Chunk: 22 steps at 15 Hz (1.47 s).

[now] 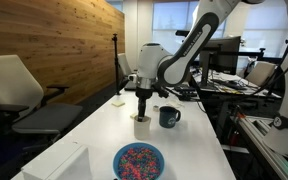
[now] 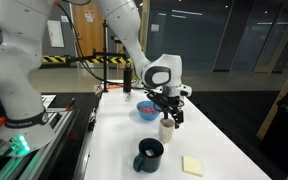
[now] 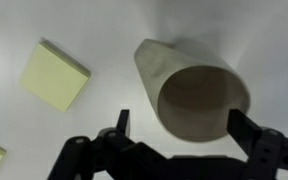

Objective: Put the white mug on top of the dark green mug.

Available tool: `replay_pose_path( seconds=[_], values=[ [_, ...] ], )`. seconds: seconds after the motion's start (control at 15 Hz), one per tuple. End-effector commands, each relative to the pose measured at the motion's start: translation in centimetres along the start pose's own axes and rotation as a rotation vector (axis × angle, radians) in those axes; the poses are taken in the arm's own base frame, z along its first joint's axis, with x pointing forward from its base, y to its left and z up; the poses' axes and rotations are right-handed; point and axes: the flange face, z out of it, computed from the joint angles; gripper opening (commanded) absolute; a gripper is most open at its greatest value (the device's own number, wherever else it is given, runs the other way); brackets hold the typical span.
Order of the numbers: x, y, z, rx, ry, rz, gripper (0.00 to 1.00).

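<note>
I should next move my gripper toward the sticky notes and down astride the white mug's rim on that side, as one finger now overlaps the opposite edge of the white mug's opening.
The white mug stands upright on the white table, also seen in an exterior view. In the wrist view its open mouth lies between my two fingers. My gripper hangs just above it, open, with fingers straddling the rim; it also shows in an exterior view. The dark green mug stands apart beside the white mug, nearer the table's edge, and shows large in an exterior view.
A blue bowl of colourful bits sits on the table, also seen behind the mugs. Yellow sticky notes lie nearby. A white box sits at the table's near corner. Chairs and desks surround the table.
</note>
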Motion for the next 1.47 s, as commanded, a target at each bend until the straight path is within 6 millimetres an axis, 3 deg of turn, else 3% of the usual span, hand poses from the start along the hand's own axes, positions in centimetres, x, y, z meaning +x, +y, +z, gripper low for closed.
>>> replay_pose_path(
  seconds=[0.0, 0.4, 0.8, 1.2, 1.27, 1.33, 1.4],
  values=[
    [-0.2, 0.3, -1.5, -0.006, 0.03, 0.011, 1.0],
    [-1.1, 0.6, -4.3, -0.017, 0.046, 0.027, 1.0],
    [-1.4, 2.9, -1.3, -0.009, -0.005, 0.063, 1.0],
    [-1.2, 3.1, 1.5, 0.033, -0.029, 0.011, 1.0],
    [-1.2, 3.3, 1.7, 0.032, -0.03, 0.008, 0.75],
    [-1.2, 3.3, 1.8, 0.033, -0.03, 0.005, 0.74],
    [-1.1, 3.4, 2.0, 0.032, -0.03, 0.004, 0.66]
  ],
)
